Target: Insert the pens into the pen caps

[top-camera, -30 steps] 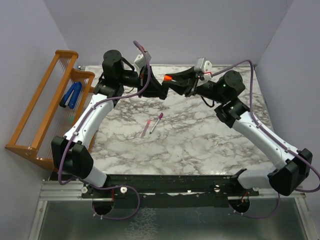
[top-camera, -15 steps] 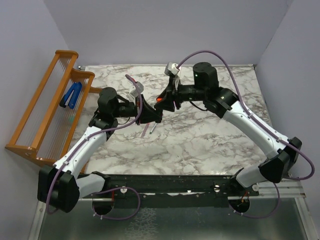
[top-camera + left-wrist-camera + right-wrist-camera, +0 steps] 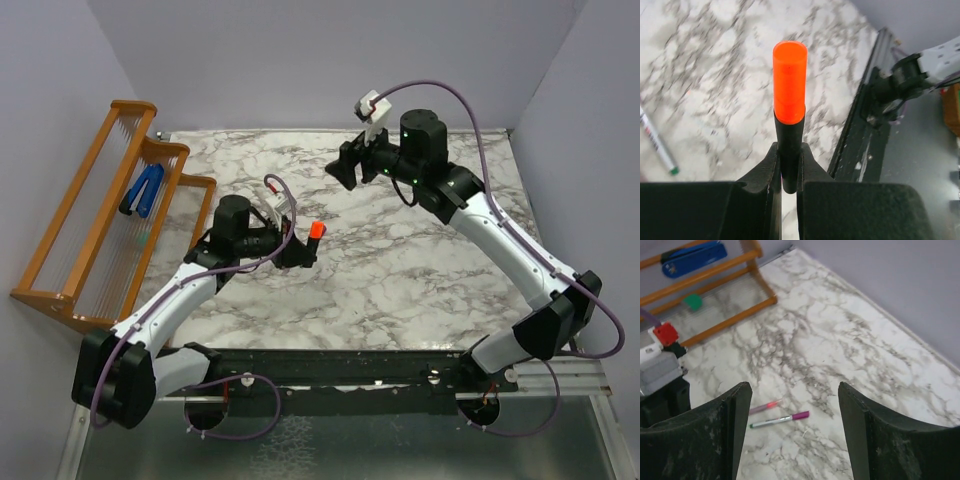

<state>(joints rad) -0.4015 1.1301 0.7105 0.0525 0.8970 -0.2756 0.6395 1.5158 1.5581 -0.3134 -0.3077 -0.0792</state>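
I need to tilt my left gripper downward next and bring it down to let go of the already capped marker there, because the bare marble beside the dull pink pen is below.
My left gripper is shut on the black marker, which sticks out forward with the bright orange cap seated on its tip; the same cap shows from above. My right gripper hangs over the far middle of the table, open and empty, its fingers wide apart. Below it on the marble lie the white-grey pen, wearing a magenta cap, and the dull pink pen. In the top view my left arm hides both of these.
An orange wooden rack stands along the left edge of the table, with a blue clip-shaped object and a small green item on it. The black rail with the arm bases runs along the near edge.
My right gripper has opened, let go of the orange cap and drawn back toward the far side. My left gripper has pulled toward the near left, carrying the marker with the cap on it.
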